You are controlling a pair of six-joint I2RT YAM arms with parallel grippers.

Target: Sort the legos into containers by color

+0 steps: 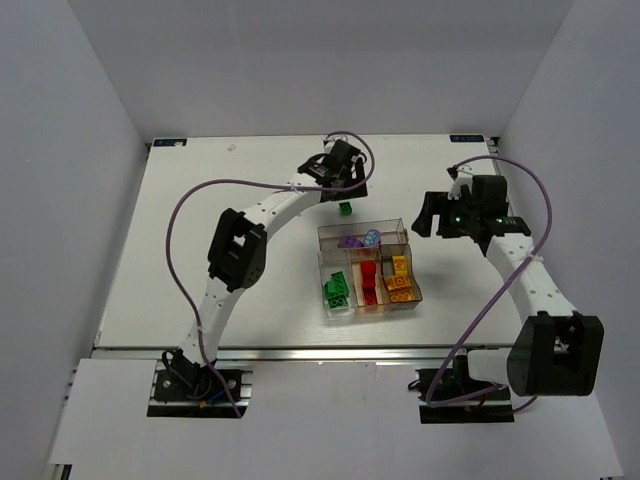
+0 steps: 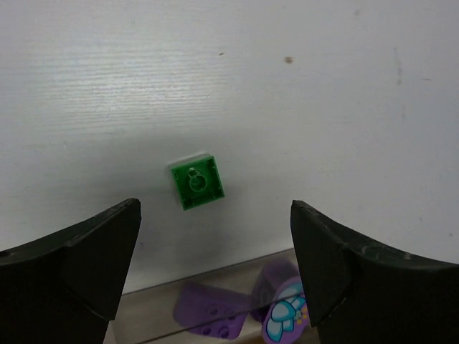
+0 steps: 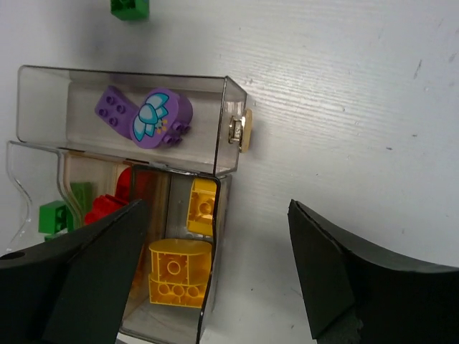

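Note:
My left gripper needs to go down next and turn slightly to close on the lego's opposite sides, as the green lego (image 1: 345, 208) (image 2: 198, 183) is below it, at an angle between its open fingers.
A loose green lego (image 1: 345, 208) lies on the table just beyond the clear tray (image 1: 408, 232); in the left wrist view it lies underside up (image 2: 197, 181). My left gripper (image 1: 338, 190) hovers over it, open and empty (image 2: 215, 265). The tray's wide back compartment holds lilac pieces (image 1: 360, 240) (image 3: 147, 116). The narrow compartments hold green legos (image 1: 337, 290), red legos (image 1: 368, 281) and yellow-orange legos (image 1: 400, 280) (image 3: 179, 271). My right gripper (image 1: 427, 215) is open and empty (image 3: 215, 276) just right of the tray.
White walls enclose the table on three sides. The table's near edge (image 1: 300, 350) runs along the arm bases. Purple cables (image 1: 190, 215) loop from both arms.

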